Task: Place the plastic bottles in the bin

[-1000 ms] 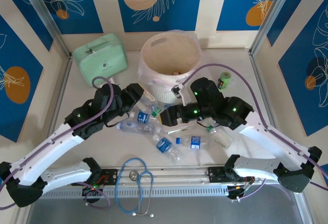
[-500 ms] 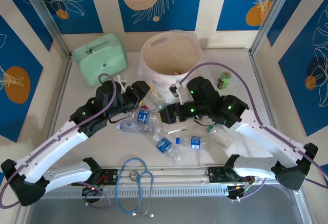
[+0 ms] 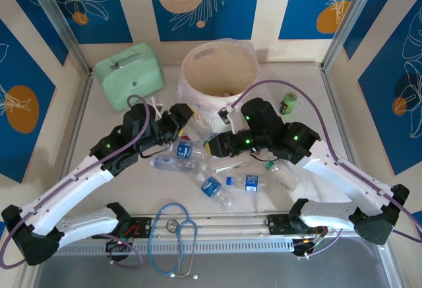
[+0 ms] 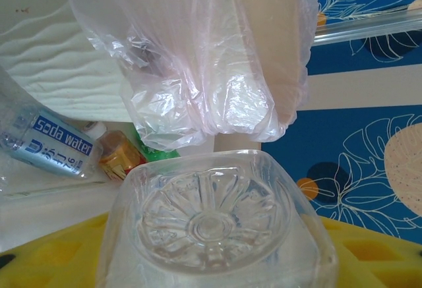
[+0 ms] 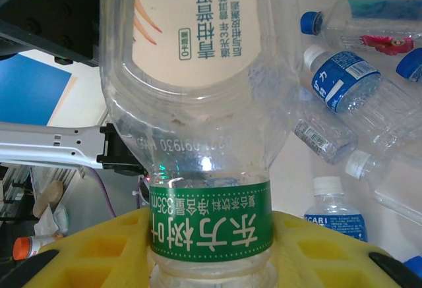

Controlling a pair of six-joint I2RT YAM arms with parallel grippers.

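Observation:
The robot's right hand will next lift the green-labelled bottle outward over the bin's near rim and then let it go into the bin's opening (image 3: 221, 70).
The cream bin (image 3: 221, 70) with a peach inside and a clear liner stands at the back centre. My left gripper (image 3: 193, 122) is beside its front left wall, shut on a clear bottle (image 4: 211, 222) whose ribbed base faces the camera between the yellow fingers (image 4: 53, 255). The bin wall (image 4: 66, 70) and liner (image 4: 198, 70) hang just ahead. My right gripper (image 3: 210, 146) is in front of the bin, shut on the neck of a green-labelled bottle (image 5: 198, 103). Several blue-labelled bottles (image 3: 214, 189) lie on the table in front of both grippers, and they are also in the right wrist view (image 5: 343, 80).
A mint-green zip case (image 3: 128, 70) sits at the back left. A small dark cylinder with a green top (image 3: 289, 103) stands right of the bin. A stethoscope (image 3: 175, 235) lies at the near edge by the arm bases. Framed walls enclose the table.
My right gripper has shut on the green-labelled bottle and shifted slightly left. My left gripper has carried its clear bottle up toward the bin's wall, then held still.

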